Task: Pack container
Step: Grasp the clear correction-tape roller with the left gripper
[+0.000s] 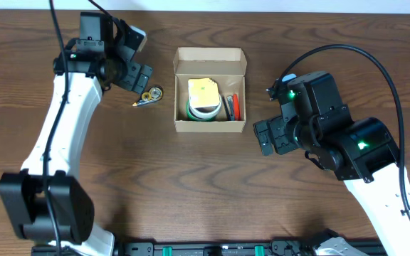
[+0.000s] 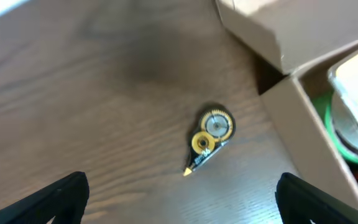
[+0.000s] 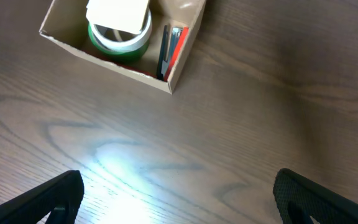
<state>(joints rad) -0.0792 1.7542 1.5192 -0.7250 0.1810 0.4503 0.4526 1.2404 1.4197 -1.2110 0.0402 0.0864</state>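
Note:
I will lower my left gripper toward the right in the overhead view, onto the correction-tape dispenser's wide round end (image 1: 155, 92) (image 2: 217, 124), and close, because the dispenser is outside the box.
The tan cardboard container (image 1: 211, 126) stands open in the middle of the table. It holds a green tape roll (image 1: 202, 112) with a yellow pad (image 1: 203, 89) on top, and red and black pens (image 1: 233, 107). A small correction-tape dispenser (image 1: 149, 95) with yellow gears lies on the table left of the box; it also shows in the left wrist view (image 2: 210, 137). My left gripper (image 1: 135, 64) is open just above and left of the dispenser, empty. My right gripper (image 1: 265, 135) is open and empty, right of the box. The box also shows in the right wrist view (image 3: 182, 62).
The box's flap lid (image 1: 210, 58) stands open at its far side. The table is dark brown wood (image 1: 191, 192). A black rail (image 1: 212, 249) runs along the front edge.

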